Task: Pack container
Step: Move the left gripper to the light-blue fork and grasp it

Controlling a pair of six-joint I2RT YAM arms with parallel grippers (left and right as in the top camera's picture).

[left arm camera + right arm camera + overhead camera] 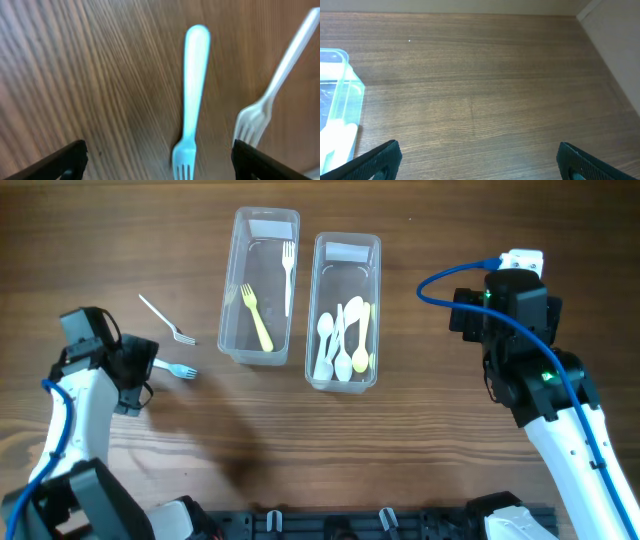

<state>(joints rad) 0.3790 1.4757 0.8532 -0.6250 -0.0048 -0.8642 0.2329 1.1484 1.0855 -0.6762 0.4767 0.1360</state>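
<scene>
My left gripper should move down toward the blue fork and shift toward the containers onto its thin handle (160, 364) (191, 108), because the fork is lying flat below my open fingers.
Two clear containers stand at the table's middle back. The left container (259, 285) holds a yellow fork and a white fork. The right container (345, 308) holds several white and yellow spoons; its corner shows in the right wrist view (340, 107). A light blue fork (178, 369) (192, 95) and a white fork (165, 319) (272, 90) lie on the wood left of the containers. My left gripper (140, 375) (159, 160) is open, low over the blue fork, fingers on either side of its tines. My right gripper (470, 310) (479, 160) is open and empty above bare wood.
A blue cable (450, 280) loops off the right arm. The table's right edge (600, 45) meets a pale surface at far right in the right wrist view. A black rail (380, 525) runs along the table's front edge.
</scene>
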